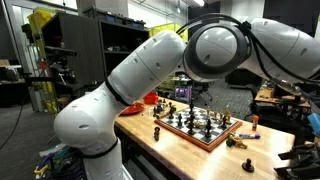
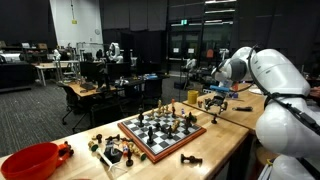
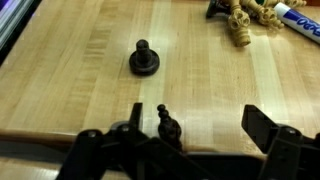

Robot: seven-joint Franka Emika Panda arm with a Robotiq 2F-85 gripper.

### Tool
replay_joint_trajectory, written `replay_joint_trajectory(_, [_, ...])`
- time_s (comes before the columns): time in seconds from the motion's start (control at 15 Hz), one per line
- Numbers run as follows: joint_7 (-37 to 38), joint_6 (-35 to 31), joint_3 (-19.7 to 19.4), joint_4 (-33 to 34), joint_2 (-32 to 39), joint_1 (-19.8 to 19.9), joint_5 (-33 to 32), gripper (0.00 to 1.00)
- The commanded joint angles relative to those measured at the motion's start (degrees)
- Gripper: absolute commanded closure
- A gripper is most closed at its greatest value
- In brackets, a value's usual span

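Note:
To get the small black chess piece between its open fingers, my gripper should lower slightly around it first, then close.
In the wrist view my gripper is open just above a light wooden table. Its dark fingers stand wide apart. A small black chess piece stands on the wood between them, close to the left finger; whether it touches that finger I cannot tell. A black pawn stands alone farther ahead. In an exterior view the gripper hangs low over the far end of the table, beyond the chessboard.
Tan chess pieces and a blue marker lie at the wrist view's top right. The chessboard holds several pieces. A red bowl and loose pieces lie near it, and a black piece by the front edge.

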State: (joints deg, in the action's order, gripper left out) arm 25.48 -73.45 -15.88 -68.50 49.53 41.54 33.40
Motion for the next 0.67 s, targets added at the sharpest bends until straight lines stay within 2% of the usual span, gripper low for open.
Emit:
replay_joint_trajectory(0.0, [1.1, 0.6, 0.4, 2.9, 1.8, 0.9, -0.8, 0.0])
replay_joint_trajectory(0.33, [1.2, 0.4, 0.7, 4.1, 3.2, 1.5, -0.7, 0.0])
replay_joint_trajectory(0.4, [1.2, 0.5, 0.7, 4.3, 3.4, 1.5, -0.7, 0.25])
replay_joint_trajectory(0.47, [1.2, 0.5, 0.8, 4.4, 3.5, 1.6, -0.7, 0.26])
replay_joint_trajectory(0.6, [1.1, 0.4, 0.8, 3.8, 3.5, 1.6, -0.6, 0.39])
